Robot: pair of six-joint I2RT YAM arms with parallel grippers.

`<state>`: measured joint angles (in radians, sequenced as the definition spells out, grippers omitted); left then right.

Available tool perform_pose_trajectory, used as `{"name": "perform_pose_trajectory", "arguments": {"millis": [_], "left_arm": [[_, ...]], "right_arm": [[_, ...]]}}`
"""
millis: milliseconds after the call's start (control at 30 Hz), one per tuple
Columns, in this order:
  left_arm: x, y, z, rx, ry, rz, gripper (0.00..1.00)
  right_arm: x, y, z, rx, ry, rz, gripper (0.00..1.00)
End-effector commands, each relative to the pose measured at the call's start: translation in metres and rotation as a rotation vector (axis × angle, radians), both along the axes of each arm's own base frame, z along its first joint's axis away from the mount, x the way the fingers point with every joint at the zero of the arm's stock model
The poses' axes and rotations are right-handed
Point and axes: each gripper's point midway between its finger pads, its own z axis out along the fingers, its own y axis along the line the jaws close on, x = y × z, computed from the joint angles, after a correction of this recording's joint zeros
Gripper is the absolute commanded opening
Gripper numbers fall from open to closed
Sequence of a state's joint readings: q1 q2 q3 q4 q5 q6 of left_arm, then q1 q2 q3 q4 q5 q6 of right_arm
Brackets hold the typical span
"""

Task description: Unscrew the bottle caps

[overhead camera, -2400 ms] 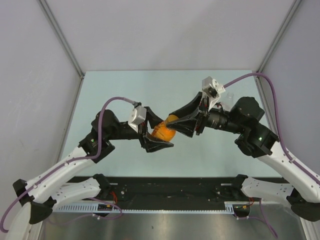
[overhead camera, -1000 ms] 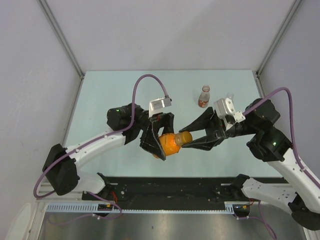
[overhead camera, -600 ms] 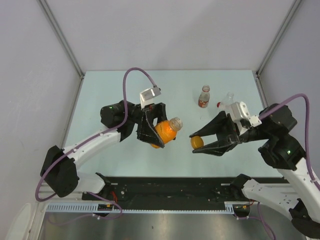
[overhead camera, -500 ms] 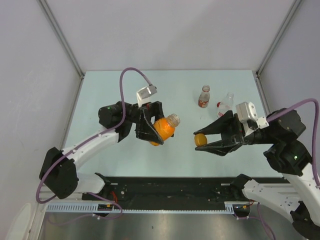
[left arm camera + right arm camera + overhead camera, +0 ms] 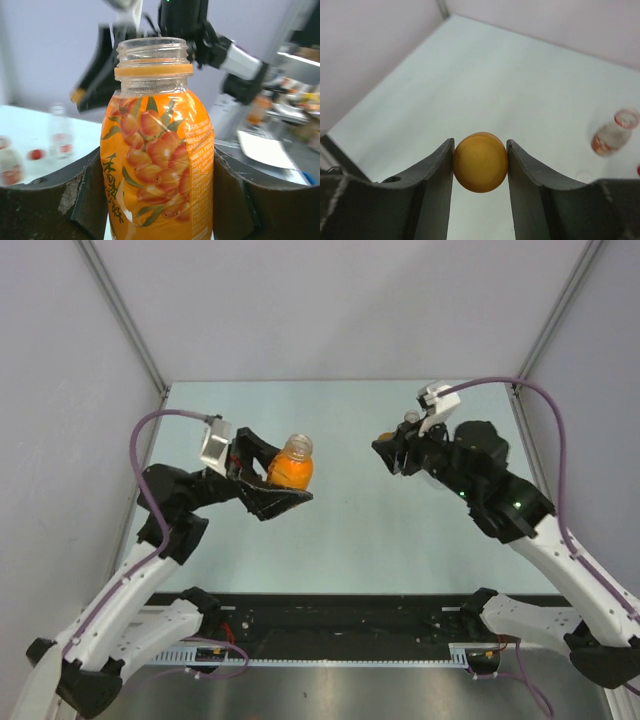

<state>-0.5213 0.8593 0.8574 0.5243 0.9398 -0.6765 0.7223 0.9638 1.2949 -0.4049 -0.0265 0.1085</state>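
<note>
The right gripper lowers next, tipping downward, and releases the cap on the bare tabletop (image 5: 361,487) (image 5: 540,153) beside the faint round thing, as that spot lies below the gripper's fingers.
My left gripper (image 5: 288,483) is shut on the orange-filled bottle (image 5: 291,466) and holds it upright above the table. The bottle's neck is open, with no cap, in the left wrist view (image 5: 157,150); my fingers (image 5: 50,200) press both of its sides. My right gripper (image 5: 386,452) is shut on the orange cap (image 5: 480,162), held in the air over the table; the top view shows a bit of this cap at the fingertips. The bottle with the reddish label band (image 5: 611,135) stands uncapped at the back right, and its top shows behind my right arm (image 5: 410,419). The clear bottle (image 5: 59,131) is blurred.
A red cap (image 5: 35,154) lies on the table between the two standing bottles. A faint clear round thing (image 5: 583,176) lies near the labelled bottle. The pale green table (image 5: 340,530) has grey walls on three sides and a black rail (image 5: 340,625) at the near edge.
The orange cap came off the bottle in my right gripper. My left gripper swung the bottle left and turned it upright. My right gripper carried the cap down and toward the back right.
</note>
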Motion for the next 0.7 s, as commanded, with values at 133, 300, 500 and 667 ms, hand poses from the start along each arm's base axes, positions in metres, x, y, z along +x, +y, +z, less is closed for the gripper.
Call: {"name": "perform_pose_trajectory", "arguments": {"millis": [133,300,500,667], "left_arm": [[0.073,0.047,-0.032,0.161,0.027,0.604,0.0],[0.08,0.073,-0.038,0.151,0.034,0.763,0.0],[0.077,0.079,-0.047,0.154,0.047,0.78,0.0],[0.075,0.078,-0.051,0.159,0.049,0.775,0.0]], "right_arm": [[0.074,-0.019,-0.091,-0.034,0.203,-0.44,0.0],[0.102,-0.018,-0.152,-0.043,0.295,-0.526,0.0],[0.125,-0.012,-0.237,-0.113,0.408,-0.581,0.0],[0.136,-0.005,-0.281,-0.142,0.468,-0.596,0.0]]}}
